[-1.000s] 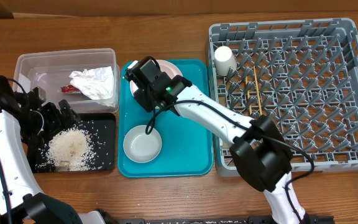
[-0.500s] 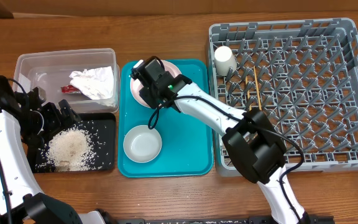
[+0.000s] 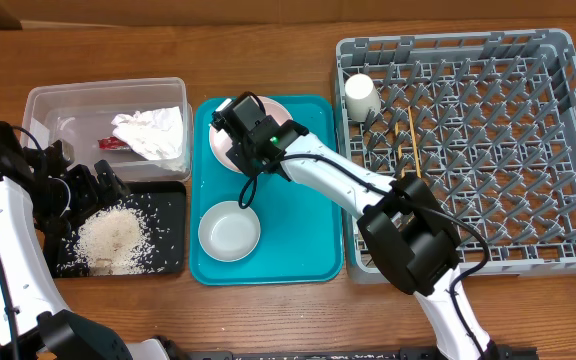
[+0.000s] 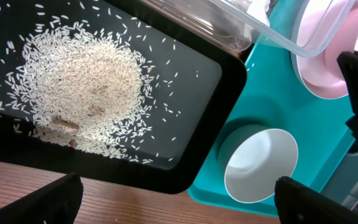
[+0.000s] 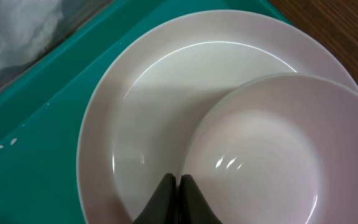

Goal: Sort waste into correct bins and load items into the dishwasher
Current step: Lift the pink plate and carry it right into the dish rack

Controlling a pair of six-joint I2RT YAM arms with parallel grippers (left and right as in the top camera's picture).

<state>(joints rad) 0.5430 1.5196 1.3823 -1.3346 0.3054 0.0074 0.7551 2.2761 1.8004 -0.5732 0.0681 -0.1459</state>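
My right gripper should lift across to the right in the overhead view, tilt the bowl and let it go, as rack slots are empty beside the white cup.
My right gripper (image 3: 238,125) is over the pale pink plate (image 3: 278,110) at the back of the teal tray. In the right wrist view it (image 5: 179,186) is shut on the rim of a small whitish bowl (image 5: 260,155) that sits on the plate (image 5: 148,87). A second whitish bowl (image 3: 230,230) sits at the tray's front and also shows in the left wrist view (image 4: 260,163). My left gripper (image 3: 93,185) is open and empty above the black tray (image 3: 168,195) holding rice (image 3: 113,235). The napkin (image 3: 150,130) and red wrapper (image 3: 113,143) lie in the clear tub (image 3: 68,100).
The grey dish rack (image 3: 568,150) stands at the right, with the white cup (image 3: 361,96) and chopsticks (image 3: 415,150) in its left part. The teal tray (image 3: 308,230) lies between rack and bins. A few rice grains lie on the tray (image 5: 42,124).
My right gripper has shifted a little right and lowered onto the pink plate, then closed. The left arm has not moved.
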